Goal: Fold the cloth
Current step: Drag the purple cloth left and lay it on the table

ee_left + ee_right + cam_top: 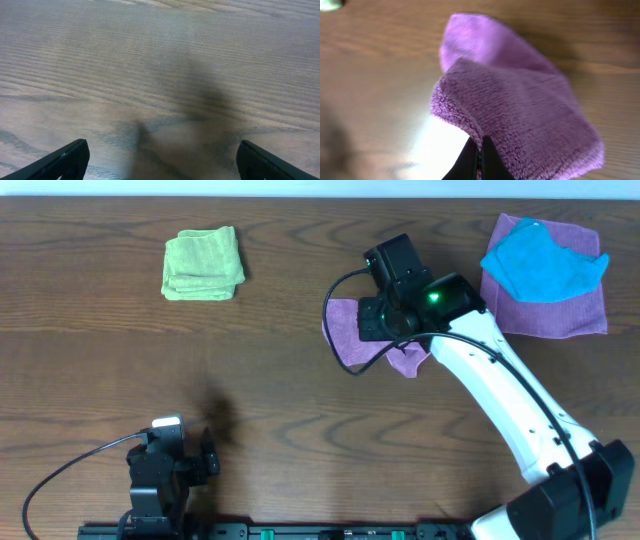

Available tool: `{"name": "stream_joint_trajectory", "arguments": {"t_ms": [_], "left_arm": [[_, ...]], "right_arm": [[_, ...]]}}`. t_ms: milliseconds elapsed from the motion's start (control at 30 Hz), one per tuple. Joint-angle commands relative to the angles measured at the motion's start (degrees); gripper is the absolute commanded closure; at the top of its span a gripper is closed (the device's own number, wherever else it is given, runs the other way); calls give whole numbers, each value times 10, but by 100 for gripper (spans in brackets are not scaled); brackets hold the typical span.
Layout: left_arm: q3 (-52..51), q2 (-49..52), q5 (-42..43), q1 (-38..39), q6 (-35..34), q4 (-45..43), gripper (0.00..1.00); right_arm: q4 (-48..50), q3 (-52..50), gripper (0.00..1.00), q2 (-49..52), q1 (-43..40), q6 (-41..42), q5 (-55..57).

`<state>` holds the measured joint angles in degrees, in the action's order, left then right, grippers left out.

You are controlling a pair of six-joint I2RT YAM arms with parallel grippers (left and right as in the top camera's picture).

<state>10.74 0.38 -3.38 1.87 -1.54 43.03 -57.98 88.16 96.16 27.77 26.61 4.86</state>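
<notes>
The purple cloth hangs doubled over. Next, my right gripper will draw its hemmed edge outward and toward the blue cloth, over the bare wood, and release it there.
The mauve-purple cloth [345, 330] lies partly folded near the table's middle, mostly hidden under my right arm in the overhead view. My right gripper [385, 320] is shut on its hemmed edge. In the right wrist view the cloth [520, 105] hangs doubled over from the shut fingers [480, 150], lifted off the wood. My left gripper [160, 160] is open and empty over bare wood at the front left, with only its two fingertips showing. In the overhead view the left gripper [205, 455] sits far from the cloth.
A folded lime-green cloth [203, 264] lies at the back left. A second mauve-purple cloth [560, 305] lies flat at the back right with a bright blue cloth [540, 260] crumpled on it. Cables trail by both arm bases at the front edge.
</notes>
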Motion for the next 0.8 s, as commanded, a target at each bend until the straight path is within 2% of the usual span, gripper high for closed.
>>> {"name": "stream_joint_trajectory", "arguments": {"t_ms": [0, 133, 400, 600, 767], "left_arm": [[-8, 0, 2, -3, -2, 22, 5], [-8, 0, 2, -3, -2, 22, 5], [-8, 0, 2, -3, -2, 22, 5], [-8, 0, 2, -3, -2, 22, 5], [-8, 0, 2, -3, -2, 22, 5]], "right_arm": [[21, -10, 98, -4, -9, 33, 125], [102, -47, 98, -3, -25, 33, 194], [347, -170, 99, -3, -63, 14, 226], [519, -203, 98, -3, -93, 14, 266], [601, -204, 98, 5, -110, 14, 266]]}}
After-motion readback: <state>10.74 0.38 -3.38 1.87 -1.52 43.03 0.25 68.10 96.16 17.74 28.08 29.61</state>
